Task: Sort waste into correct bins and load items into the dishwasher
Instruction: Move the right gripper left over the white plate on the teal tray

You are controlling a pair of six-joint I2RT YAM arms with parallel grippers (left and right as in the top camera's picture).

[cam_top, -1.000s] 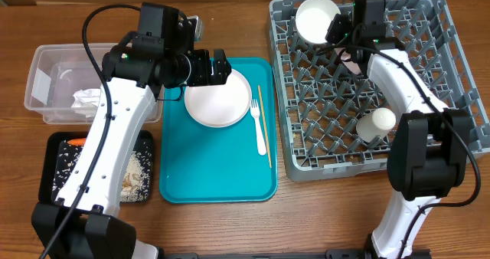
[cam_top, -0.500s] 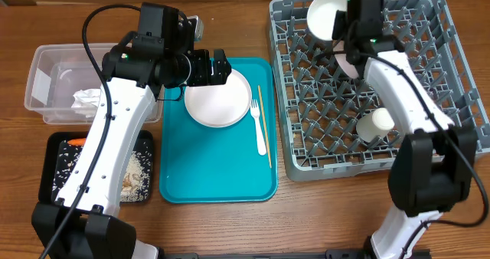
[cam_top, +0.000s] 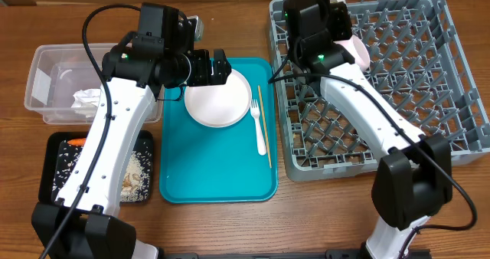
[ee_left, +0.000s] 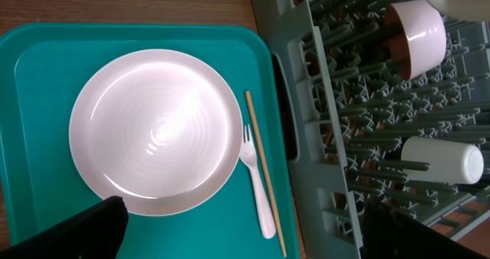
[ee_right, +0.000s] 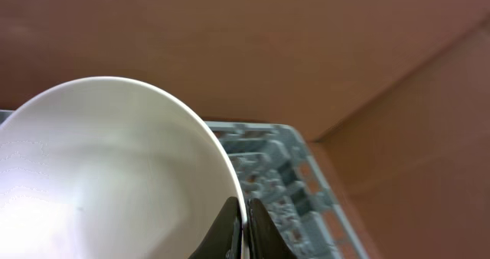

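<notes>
The white bowl (ee_right: 107, 167) should go onto the empty pegs between the pink bowl (cam_top: 357, 52) and the rack's side by the tray, so my right gripper will move back and down next and turn it.
My left gripper (cam_top: 217, 66) hangs open and empty above a round white plate (cam_top: 218, 98) on the teal tray; its fingers show in the left wrist view (ee_left: 245, 244), with the plate (ee_left: 157, 132) below. A white fork (cam_top: 258, 129) and a thin wooden stick (cam_top: 263, 125) lie beside the plate. My right gripper (ee_right: 243, 227) is shut on the rim of a white bowl (ee_right: 107, 167) over the back left corner of the grey dish rack (cam_top: 429, 98). A pink bowl (cam_top: 357, 52) stands in the rack. A white cup (ee_left: 444, 159) lies on the pegs.
The clear tub (cam_top: 46, 67) at the left holds a crumpled white napkin (cam_top: 86, 99). The black tray (cam_top: 57, 190) in front of it holds a small carrot (cam_top: 74, 142) and rice scraps (cam_top: 138, 171). The teal tray (cam_top: 218, 175) lies between the bins and the rack.
My right arm has swung left across the back of the rack, carrying the white bowl with it. The left arm and the plate have not moved.
</notes>
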